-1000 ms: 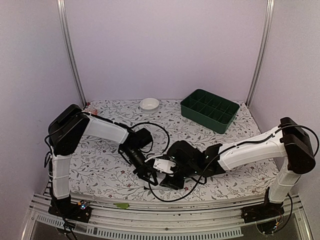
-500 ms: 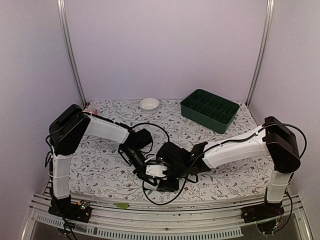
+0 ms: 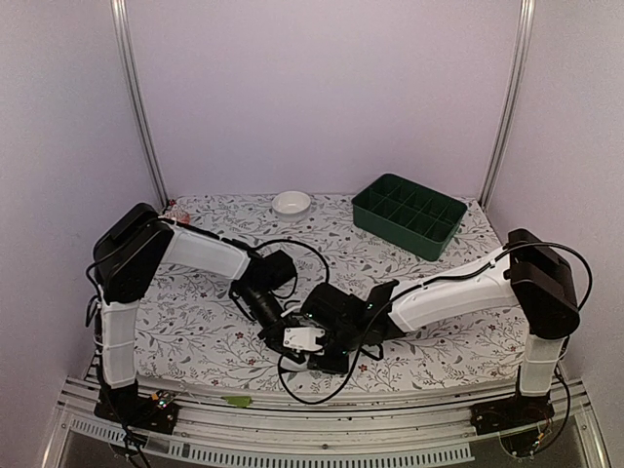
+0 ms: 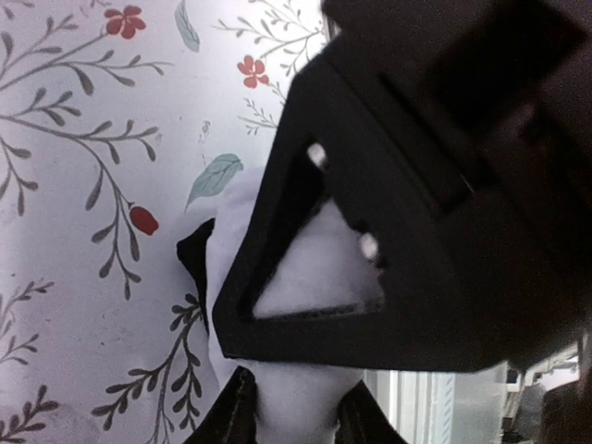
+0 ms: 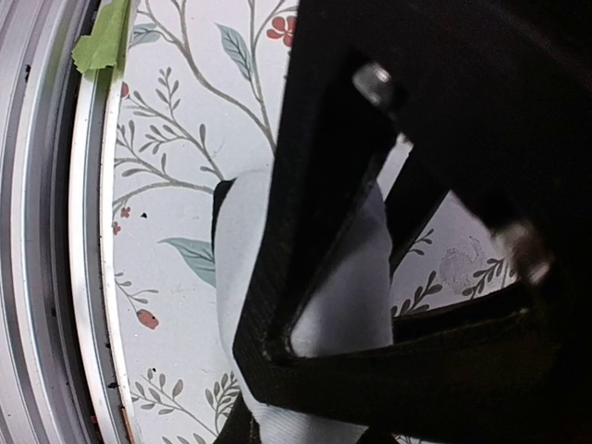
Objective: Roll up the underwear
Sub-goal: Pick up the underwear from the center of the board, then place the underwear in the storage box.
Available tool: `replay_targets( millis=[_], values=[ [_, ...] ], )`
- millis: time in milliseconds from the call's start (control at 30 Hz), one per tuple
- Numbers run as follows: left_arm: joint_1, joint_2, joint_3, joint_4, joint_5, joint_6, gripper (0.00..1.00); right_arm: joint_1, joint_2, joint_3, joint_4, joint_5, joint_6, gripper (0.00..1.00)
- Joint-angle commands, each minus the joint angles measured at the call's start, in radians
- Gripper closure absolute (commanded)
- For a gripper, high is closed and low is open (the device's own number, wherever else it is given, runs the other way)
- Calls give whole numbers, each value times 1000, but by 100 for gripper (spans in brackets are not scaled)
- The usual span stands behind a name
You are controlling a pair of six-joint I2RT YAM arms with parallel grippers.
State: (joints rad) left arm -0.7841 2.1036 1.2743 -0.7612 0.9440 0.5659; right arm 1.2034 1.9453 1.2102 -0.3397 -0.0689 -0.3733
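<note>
The underwear (image 3: pixel 297 338) needs to go up and outward in my right gripper, toward the right in the top view. Then my right gripper should lower it and release it in the tray's near corner section, which is empty.
The underwear (image 3: pixel 297 338) is a small white bundle with a black edge, on the flowered cloth near the table's front edge. My left gripper (image 3: pixel 285 334) and right gripper (image 3: pixel 318 343) meet over it from either side, nearly touching. In the left wrist view the white fabric (image 4: pixel 233 242) runs down between my left gripper's (image 4: pixel 294 416) dark fingers, with the other gripper's black frame across it. In the right wrist view the white fabric (image 5: pixel 242 242) is likewise pinched at my right gripper (image 5: pixel 301 427). The lettered waistband is hidden.
A small white bowl (image 3: pixel 292 202) stands at the back centre. A green compartment tray (image 3: pixel 408 214) stands at the back right. A bit of green tape (image 3: pixel 237 401) sits on the metal front rail, also in the right wrist view (image 5: pixel 104 42). Cables loop near the grippers.
My right arm has reached further left, bringing its gripper against the left gripper. The white bundle has stayed about where it was. The left arm has barely moved.
</note>
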Motion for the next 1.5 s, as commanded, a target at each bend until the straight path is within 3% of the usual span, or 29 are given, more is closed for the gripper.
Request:
replay_targets(
  millis=[0,133,167,200,433,567,700,900,1167,1267,1467],
  values=[
    [18,-80,-62,137,-272,-80,62,-4,9,-10,-76,-27,94,100],
    [59,-274,-172,327,-420,-143,30,-54,-67,-37,-37,-38,206,100],
    [68,-323,-197,374,-464,-160,15,-67,-86,-35,-37,-23,239,100],
    [74,-372,-221,422,-508,-175,5,-77,-106,-36,-33,0,277,100],
    [100,-701,-375,735,-790,-205,4,-152,-353,-122,119,138,457,100],
    [117,-817,-425,874,-887,-237,4,-168,-469,-131,144,408,597,100],
    [117,-835,-391,858,-979,-272,4,-304,-511,-44,70,338,691,100],
    [118,-736,-250,677,-1005,-316,4,-582,-400,223,-276,252,912,100],
    [117,-711,-265,668,-1054,-376,4,-828,-96,596,-732,338,1233,100],
    [117,-729,-300,679,-1059,-383,4,-865,18,692,-830,352,1309,100],
    [115,-757,-334,682,-1063,-387,4,-929,146,750,-839,364,1381,100]
  ],
)
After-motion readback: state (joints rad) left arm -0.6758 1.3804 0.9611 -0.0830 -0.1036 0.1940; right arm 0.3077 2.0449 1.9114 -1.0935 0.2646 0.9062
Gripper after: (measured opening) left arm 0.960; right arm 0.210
